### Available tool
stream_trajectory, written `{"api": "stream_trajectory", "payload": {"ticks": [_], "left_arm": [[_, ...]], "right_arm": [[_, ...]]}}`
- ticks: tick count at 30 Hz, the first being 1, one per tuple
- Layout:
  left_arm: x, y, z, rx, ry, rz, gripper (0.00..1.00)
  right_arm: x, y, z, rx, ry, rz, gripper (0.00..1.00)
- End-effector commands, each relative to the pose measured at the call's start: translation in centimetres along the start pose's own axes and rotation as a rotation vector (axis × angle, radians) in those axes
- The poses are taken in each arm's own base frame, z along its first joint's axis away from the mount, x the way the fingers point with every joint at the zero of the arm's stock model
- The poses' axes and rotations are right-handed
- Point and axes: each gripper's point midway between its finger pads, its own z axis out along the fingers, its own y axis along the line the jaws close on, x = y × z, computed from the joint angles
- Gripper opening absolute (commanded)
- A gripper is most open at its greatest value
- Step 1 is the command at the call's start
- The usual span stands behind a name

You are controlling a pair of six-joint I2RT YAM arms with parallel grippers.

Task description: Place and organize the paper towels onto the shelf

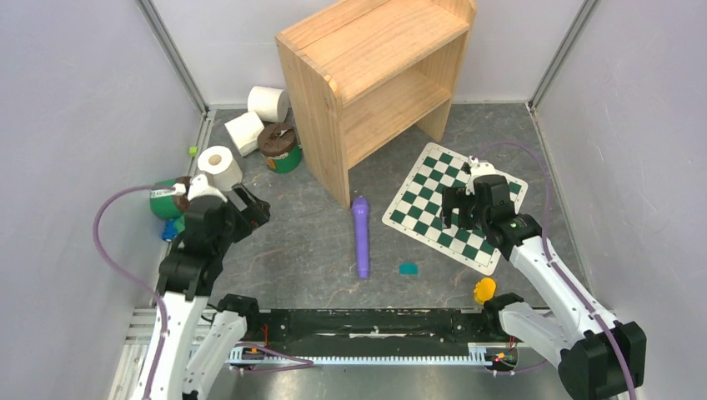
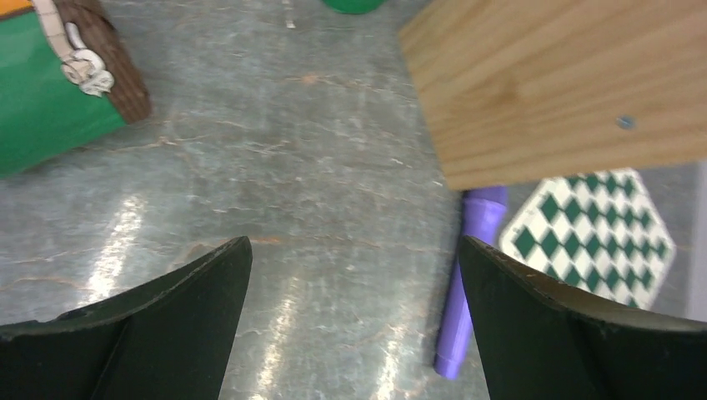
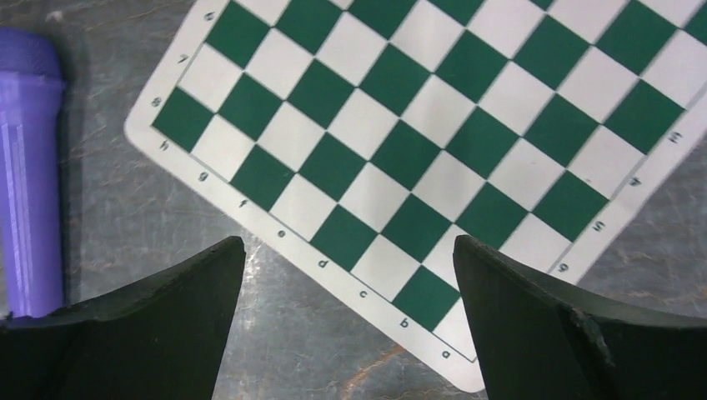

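The robot's left gripper will move outward and down onto the edge of the brown paper end by the white rolls, since the green wrapped roll stands crowded between them and the shelf.
Three white paper towel rolls lie on the floor left of the shelf: one at the back, one in front of it, one nearer me. The light wood two-tier shelf stands at the back centre, both tiers bare; its side panel shows in the left wrist view. My left gripper is open and empty, just right of the nearest roll, over bare floor. My right gripper is open and empty over the lower left edge of the checkered board.
A green wrapped roll with a brown paper end stands by the shelf's left side; another lies by my left arm, also in the left wrist view. A purple cylinder lies on the floor. A small teal piece and a yellow object lie near the front.
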Motion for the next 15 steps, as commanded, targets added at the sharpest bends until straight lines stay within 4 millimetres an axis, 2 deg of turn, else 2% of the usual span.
{"api": "stream_trajectory", "payload": {"ticks": [1,4,9,12,15], "left_arm": [[-3.8,0.3,2.7,-0.134,-0.078,0.035,1.00],[-4.5,-1.1,5.1,-0.114,-0.068,0.063,1.00],[-7.0,-4.1,10.4,-0.083,-0.076,0.098,1.00],[-9.3,-4.7,14.3,-0.128,-0.069,0.127,1.00],[-11.0,-4.4,18.5,-0.165,-0.052,0.104,1.00]], "right_arm": [[-0.2,2.9,-0.6,-0.178,-0.034,-0.046,0.98],[-0.2,4.0,-0.7,-0.243,-0.057,-0.044,0.98],[-0.4,3.6,-0.4,-0.224,-0.064,-0.062,0.98],[-0.5,3.4,-0.3,-0.212,-0.064,-0.068,0.98],[-0.8,2.9,-0.2,-0.181,-0.072,-0.068,0.98]]}}
